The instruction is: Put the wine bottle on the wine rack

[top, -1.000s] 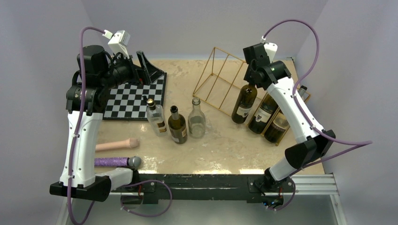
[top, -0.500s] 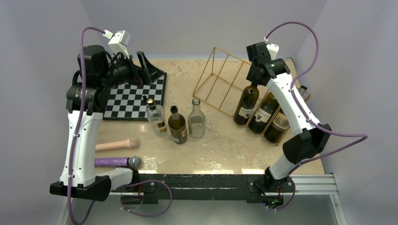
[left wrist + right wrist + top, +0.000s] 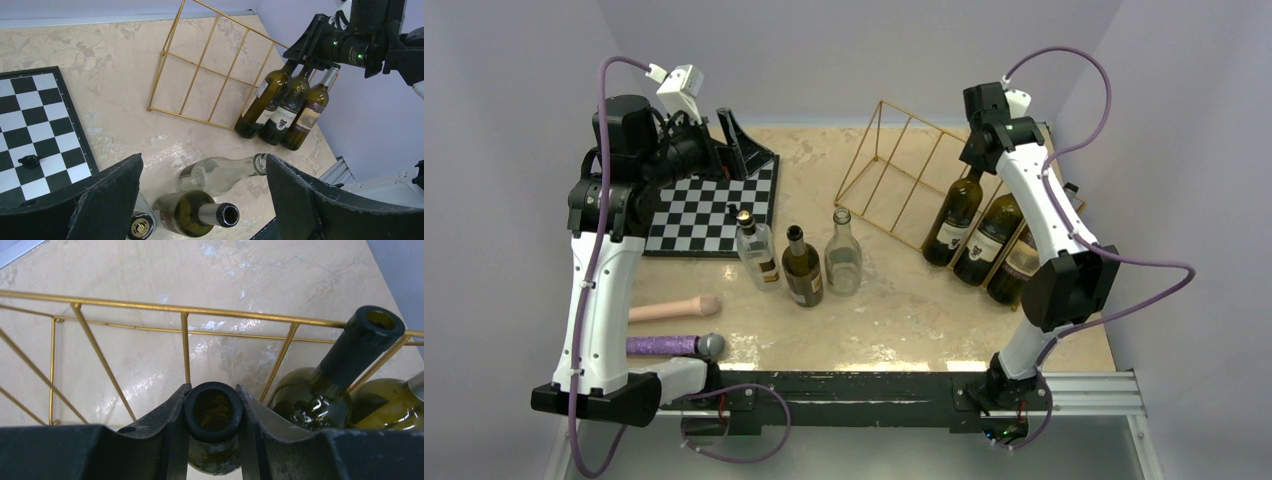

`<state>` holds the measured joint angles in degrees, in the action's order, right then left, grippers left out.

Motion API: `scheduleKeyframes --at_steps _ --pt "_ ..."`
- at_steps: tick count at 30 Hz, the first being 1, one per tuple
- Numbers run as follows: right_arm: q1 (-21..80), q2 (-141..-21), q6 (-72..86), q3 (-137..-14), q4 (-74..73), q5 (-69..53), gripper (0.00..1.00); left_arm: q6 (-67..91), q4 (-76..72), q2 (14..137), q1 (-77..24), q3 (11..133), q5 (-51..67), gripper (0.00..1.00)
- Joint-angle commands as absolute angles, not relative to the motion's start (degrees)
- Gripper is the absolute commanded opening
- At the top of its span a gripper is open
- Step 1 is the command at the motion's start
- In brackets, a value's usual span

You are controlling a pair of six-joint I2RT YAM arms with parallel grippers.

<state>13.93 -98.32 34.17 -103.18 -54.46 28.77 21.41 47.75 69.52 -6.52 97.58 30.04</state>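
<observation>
The bottle's opening (image 3: 214, 410) is short of the rack's top bar. My right gripper will next ease outward, toward the neighbouring bottle, and lean the green bottle's neck onto that bar.
The gold wire wine rack (image 3: 894, 165) lies at the back right of the table. My right gripper (image 3: 977, 163) is shut on the neck of a dark green wine bottle (image 3: 952, 218), which leans in the rack beside two other dark bottles (image 3: 989, 240). In the right wrist view the fingers clamp the bottle's black mouth (image 3: 214, 410), with the rack's bars (image 3: 185, 347) behind and a neighbouring bottle neck (image 3: 362, 342) to the right. My left gripper (image 3: 734, 135) is open and empty, high over the checkered board (image 3: 714, 208). The rack also shows in the left wrist view (image 3: 210, 75).
Three upright bottles stand mid-table: a small capped one (image 3: 756, 250), a dark one (image 3: 802, 266) and a clear one (image 3: 843, 253). A beige rod (image 3: 674, 309) and a purple-handled tool (image 3: 674, 345) lie front left. A black chess piece (image 3: 29, 161) sits on the board.
My right gripper has tilted the neck of the held bottle slightly to the right and back, in the rack beside the other two bottles. The left arm has not moved.
</observation>
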Motion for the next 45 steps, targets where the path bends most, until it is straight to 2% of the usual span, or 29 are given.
scheduleKeyframes --at_steps 1,9,19,26,32,35,39,43,45 --pt "12.5 -100.8 39.2 -104.1 -54.7 23.9 0.27 20.2 47.3 69.7 -6.7 98.5 29.6 0.96" --pt "10.4 -103.5 39.5 -104.5 -54.7 22.8 0.37 19.8 47.5 69.8 -6.8 98.8 29.0 0.96" --pt "9.2 -106.1 40.5 -109.0 -59.1 23.4 0.61 19.6 48.0 69.7 -6.7 99.0 28.7 0.96" --pt "9.2 -99.3 37.7 -108.3 -58.0 25.3 0.8 19.7 48.0 69.2 -6.8 99.2 28.6 0.96" --pt "9.6 -91.5 31.2 -108.7 -56.1 21.6 0.86 20.1 47.7 69.1 -6.8 99.4 29.2 0.96" --pt "9.8 -83.3 24.3 -102.1 -47.1 10.8 0.87 20.4 47.6 69.0 -6.8 99.6 29.9 0.96" --pt "10.0 -76.8 16.4 -97.0 -38.2 -14.3 0.9 21.7 45.5 69.1 -6.8 99.8 31.7 0.96" --pt "15.5 -74.5 7.4 -96.9 -39.1 -36.2 0.93 24.0 42.5 69.6 -6.8 99.4 35.1 0.97" --pt "20.9 -74.2 2.0 -97.8 -41.9 -38.9 0.94 24.4 42.2 69.6 -6.8 99.2 35.6 0.97"
